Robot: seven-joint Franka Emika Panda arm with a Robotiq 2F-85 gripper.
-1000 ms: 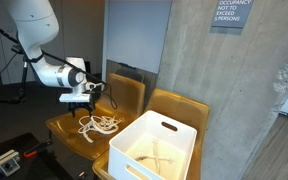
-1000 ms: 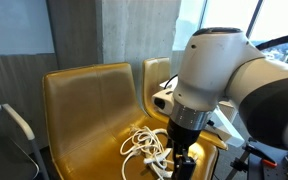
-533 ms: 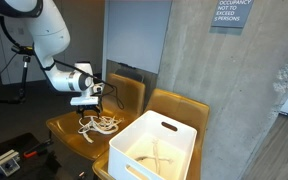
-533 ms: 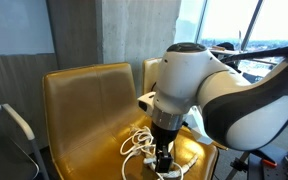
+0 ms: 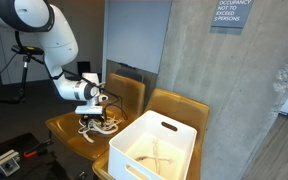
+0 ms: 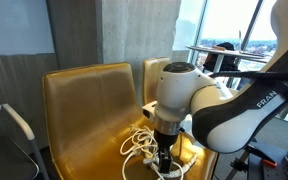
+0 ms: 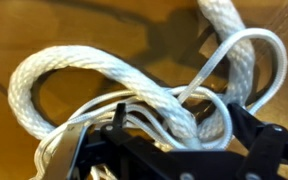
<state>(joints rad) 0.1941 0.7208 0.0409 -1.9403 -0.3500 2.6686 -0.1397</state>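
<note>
The white rope's parts lie between my spread fingers, so my gripper should next go slightly lower into its coils and close on it.
A loose pile of white rope (image 5: 104, 126) lies on the seat of a mustard chair (image 5: 66, 127); it also shows in an exterior view (image 6: 136, 143). My gripper (image 5: 95, 113) points straight down onto the pile, its fingers down among the coils (image 6: 164, 160). In the wrist view the thick rope (image 7: 94, 75) and thinner cords fill the frame, and a bundle of strands lies between my two spread black fingers (image 7: 169, 125). The gripper is open and the fingers have not closed on the rope.
A white plastic bin (image 5: 179, 140) with pale items inside stands on the neighbouring mustard chair (image 5: 184, 104). A concrete column (image 5: 224, 90) rises behind the chairs. The chair's backrest (image 6: 84, 95) stands close behind the rope.
The arm has swung in and lowered over the second, bringing the gripper from above the chair down into the rope pile. The rope has not visibly moved.
</note>
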